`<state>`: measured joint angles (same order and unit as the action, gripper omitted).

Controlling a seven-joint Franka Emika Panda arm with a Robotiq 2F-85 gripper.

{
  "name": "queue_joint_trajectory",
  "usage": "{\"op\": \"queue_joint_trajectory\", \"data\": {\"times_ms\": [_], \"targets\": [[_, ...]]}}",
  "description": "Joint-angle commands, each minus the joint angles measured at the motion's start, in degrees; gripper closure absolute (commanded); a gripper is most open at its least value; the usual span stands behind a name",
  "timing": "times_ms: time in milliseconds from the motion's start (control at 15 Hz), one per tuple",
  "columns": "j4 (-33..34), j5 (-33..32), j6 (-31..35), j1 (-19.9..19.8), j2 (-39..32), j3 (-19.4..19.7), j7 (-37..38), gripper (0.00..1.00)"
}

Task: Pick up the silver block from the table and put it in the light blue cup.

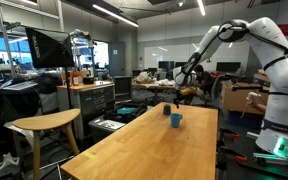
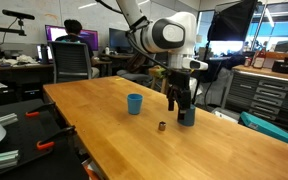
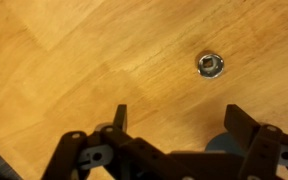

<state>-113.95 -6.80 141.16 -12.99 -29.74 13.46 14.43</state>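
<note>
My gripper should next move, open, away from the darker blue cup and down around the silver block [image 2: 162, 126] [image 3: 210, 65]. The block lies below it and ahead of its fingers.
The silver block [image 3: 210, 65] is a tiny square-holed metal piece lying on the wooden table [image 3: 64, 60]. It also shows in an exterior view [image 2: 162, 126], in front of the gripper. The light blue cup [image 2: 134, 103] stands upright on the table away from the gripper, and also shows in an exterior view [image 1: 175, 120]. My gripper [image 3: 179, 115] is open and empty, with both fingers hanging above bare wood short of the block. It also shows in both exterior views [image 2: 177, 100] [image 1: 180, 90], low over the table. I can just make out the block in the far exterior view, right beside the light blue cup.
A darker blue cup [image 2: 187, 117] stands right beside the gripper fingers; its rim shows in the wrist view [image 3: 224, 148]. A wooden stool [image 1: 44, 125] stands beside the table. A person sits at a desk behind [image 2: 72, 50]. Cabinets and lab benches surround the table.
</note>
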Motion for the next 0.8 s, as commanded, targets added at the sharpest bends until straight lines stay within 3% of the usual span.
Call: {"op": "queue_joint_trajectory", "data": {"times_ms": [0,333,400,467,733], "targets": [[1.9,1.7,0.8,1.2,-4.8,0.7,1.9,0.00],[-1.5,4.0,2.3,2.3,-5.4,-0.6,1.7,0.00],[-2.2,4.6,3.3,2.4,-5.2,-0.9,1.7,0.25],[-2.9,5.1,4.3,2.6,-5.2,-0.9,1.6,0.26],[-4.8,6.5,8.5,3.0,-5.1,-0.8,1.5,0.58]]}}
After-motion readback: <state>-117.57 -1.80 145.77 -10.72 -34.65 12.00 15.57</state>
